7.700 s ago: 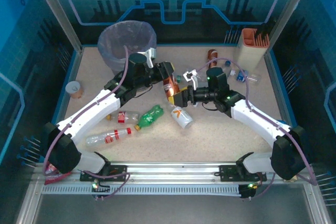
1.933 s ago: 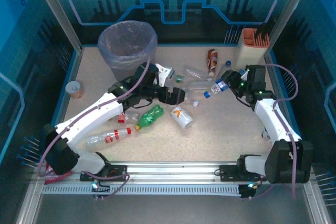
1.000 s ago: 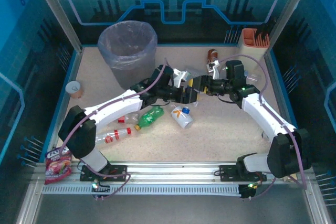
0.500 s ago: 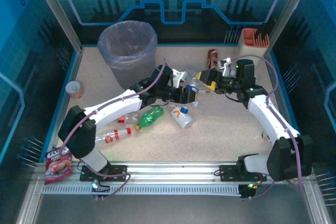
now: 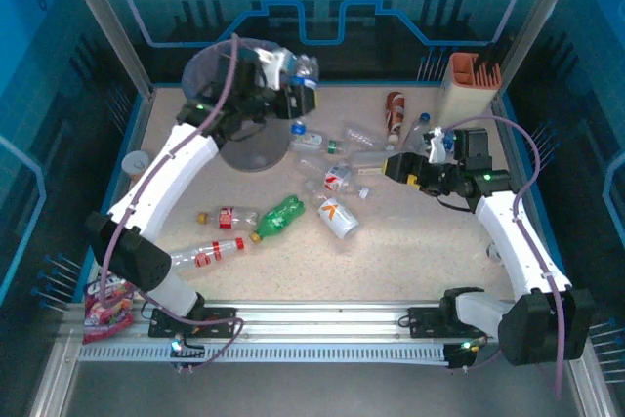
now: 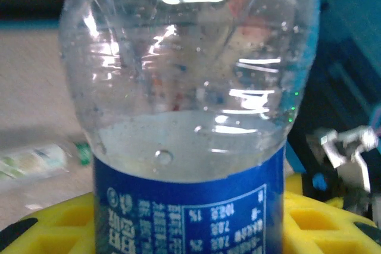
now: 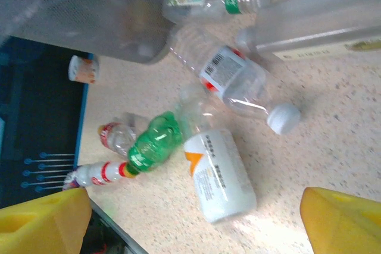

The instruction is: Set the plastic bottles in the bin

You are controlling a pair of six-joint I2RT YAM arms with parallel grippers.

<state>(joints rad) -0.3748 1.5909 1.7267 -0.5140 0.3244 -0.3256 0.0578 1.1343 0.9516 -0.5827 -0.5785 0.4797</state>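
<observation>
My left gripper will next swing over the bin's opening (image 5: pixel 217 69), beside and below it, then dip inside to release the clear bottle, still outside the bin's rim.
My left gripper (image 5: pixel 299 97) is raised beside the rim of the grey bin (image 5: pixel 200 73), shut on a clear bottle with a blue label (image 5: pixel 306 69). In the left wrist view that bottle (image 6: pixel 190 75) stands between the yellow pads (image 6: pixel 53 224). My right gripper (image 5: pixel 398 167) hangs open over the table's right middle, holding nothing. In the right wrist view its yellow fingertips (image 7: pixel 342 221) frame a white-labelled bottle (image 7: pixel 220 173), a green bottle (image 7: pixel 152 141) and a clear red-labelled bottle (image 7: pixel 229 78). More plastic bottles lie on the table: green (image 5: pixel 283 214), white-labelled (image 5: pixel 340 218), red-labelled (image 5: pixel 217 253) and brown (image 5: pixel 395 109).
A paper cup (image 5: pixel 135 161) stands at the left edge. The cream-and-orange holder (image 5: pixel 467 85) sits at the back right. A red snack packet (image 5: pixel 107 300) lies at the near left corner. Blue walls ring the table.
My left arm has taken the blue-labelled bottle from my right gripper above the table's middle and carried it up to the bin's rim. My right gripper has opened and drawn back to the right.
</observation>
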